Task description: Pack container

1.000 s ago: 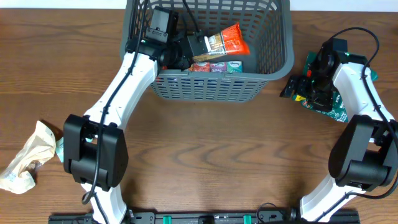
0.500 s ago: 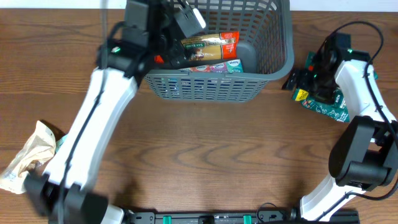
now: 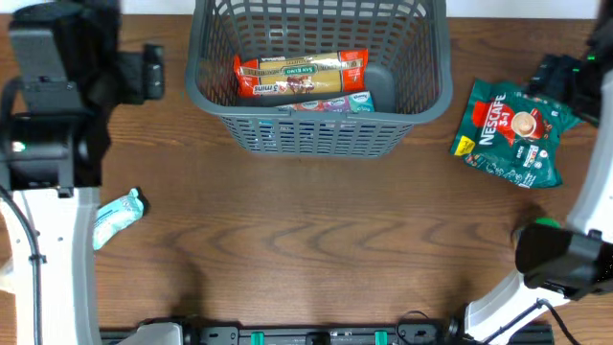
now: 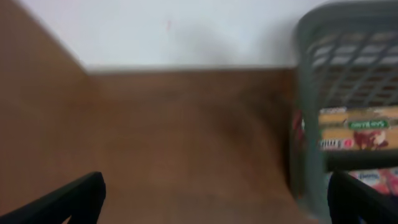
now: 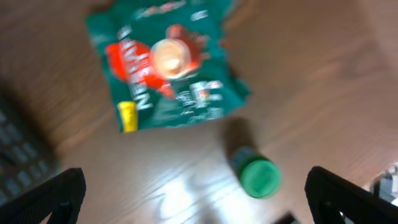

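My right gripper moves down onto the green coffee bag's end farthest from the basket next, since the bag lies flat well below its open fingers.
The container [image 3: 321, 129], a dark grey slotted basket, stands at the table's far middle. Inside it lies a red and gold packet [image 3: 302, 75], with smaller colourful packets [image 3: 333, 102] along the near wall. My left arm [image 3: 56, 96] is raised high at the left of the basket. In the left wrist view my left gripper [image 4: 214, 211] is open over bare wood, and the container [image 4: 311, 134] is off to its right. My right gripper [image 5: 196, 208] is open above the table, nothing between its fingers. Beyond it lies a green coffee bag [image 5: 171, 68].
The green coffee bag [image 3: 512, 129] lies right of the basket. A green-capped bottle [image 5: 258, 177] stands near it on the wood. A light blue packet [image 3: 117, 216] lies at the table's left, partly under my left arm. A white wall runs behind the table.
My left gripper opened, left the red and gold packet in the basket, then swung out, up and to the left. My right arm lifted away from the green bag.
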{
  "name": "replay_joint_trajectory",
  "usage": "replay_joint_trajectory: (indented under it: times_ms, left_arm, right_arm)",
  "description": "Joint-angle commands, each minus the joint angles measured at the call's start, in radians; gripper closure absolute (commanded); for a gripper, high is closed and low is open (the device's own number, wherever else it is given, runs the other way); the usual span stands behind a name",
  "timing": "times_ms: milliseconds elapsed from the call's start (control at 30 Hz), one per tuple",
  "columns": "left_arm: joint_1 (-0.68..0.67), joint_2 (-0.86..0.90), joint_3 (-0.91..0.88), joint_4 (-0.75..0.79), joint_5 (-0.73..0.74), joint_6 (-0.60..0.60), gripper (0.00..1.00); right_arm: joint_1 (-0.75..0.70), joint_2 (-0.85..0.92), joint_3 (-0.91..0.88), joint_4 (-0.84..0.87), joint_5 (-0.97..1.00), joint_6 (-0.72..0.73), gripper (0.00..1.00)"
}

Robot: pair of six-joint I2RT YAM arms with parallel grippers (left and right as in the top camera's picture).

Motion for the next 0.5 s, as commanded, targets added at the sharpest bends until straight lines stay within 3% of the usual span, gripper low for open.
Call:
replay_joint_trajectory:
  times_ms: [0,167,467]
  left_arm:
    - [0.064,0.022,-0.066,-0.019,0.098,-0.133,0.01]
    - [0.121,0.05,-0.189,-0.005,0.101,-0.155,0.01]
    - [0.127,0.077,-0.278,-0.002,0.158,-0.151,0.01]
  right_arm:
    - [-0.063,-0.064,0.063,-0.025,0.114,0.046,0.01]
    - [-0.222,-0.1,0.061,-0.01,0.074,0.047,0.01]
    - [-0.403,0.015,-0.127,0.201,-0.502,-0.505,0.01]
